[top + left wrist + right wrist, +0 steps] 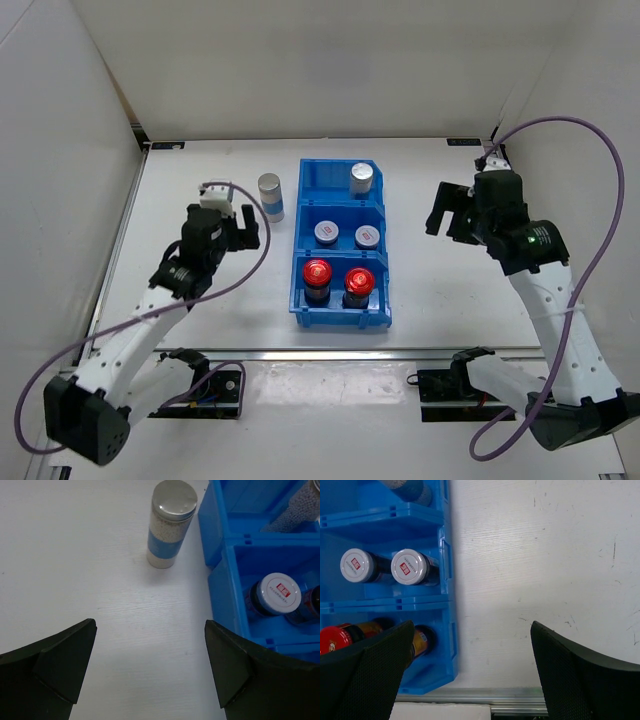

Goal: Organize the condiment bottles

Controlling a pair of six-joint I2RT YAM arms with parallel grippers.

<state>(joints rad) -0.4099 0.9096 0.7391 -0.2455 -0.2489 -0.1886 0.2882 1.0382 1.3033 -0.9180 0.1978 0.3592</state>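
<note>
Next, my left gripper reaches outward and to its right in the top view to the cylinder still outside the bin and grips the cylinder's lid (268, 182).
A tall silver-grey cylinder with a bluish label (270, 196) stands on the table left of the blue bin (340, 300); it also shows in the left wrist view (170, 522). The other cylinder (360, 178) stands in the far compartment. Two silver-lidded jars (327, 233) (367, 237) sit in the middle one, two red-capped jars (317, 275) (359, 282) in the near one. My left gripper (240, 222) is open and empty, short of the loose cylinder. My right gripper (450, 212) is open and empty, right of the bin.
White walls enclose the table on the left, back and right. A metal rail (330, 353) runs along the near edge. In the right wrist view the bin's right wall (451, 630) shows between my open fingers.
</note>
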